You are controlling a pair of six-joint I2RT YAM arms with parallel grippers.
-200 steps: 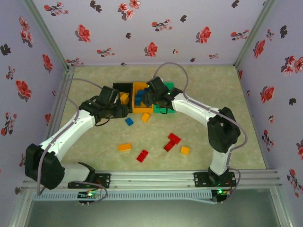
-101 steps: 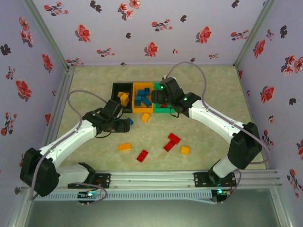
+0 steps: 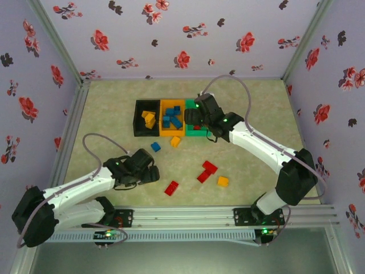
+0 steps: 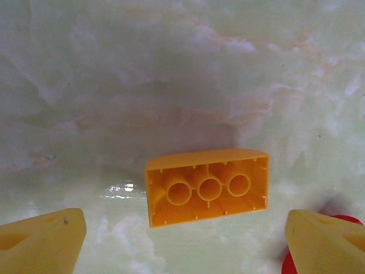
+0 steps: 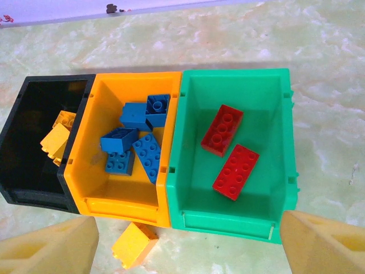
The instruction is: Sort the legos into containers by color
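The left gripper should move down next over the hollow-faced orange lego and close on the lego's short ends, since the lego lies lengthwise across the gap between the gripper's fingertips.
Three containers stand side by side: a black bin with orange-yellow legos, an orange bin with several blue legos, and a green bin with two red legos. My right gripper hovers open and empty over the green bin's front wall. Near the table's front, my left gripper is open just above an orange lego that lies upside down, hollow face showing, apart from both fingertips.
Loose legos on the marbled table: a blue one, an orange one at the orange bin's front, red ones and an orange one. Flowered walls enclose three sides.
My left arm has drawn back from the black bin to the near side and its jaws have widened. My right gripper has shifted from over the orange bin to the green bin.
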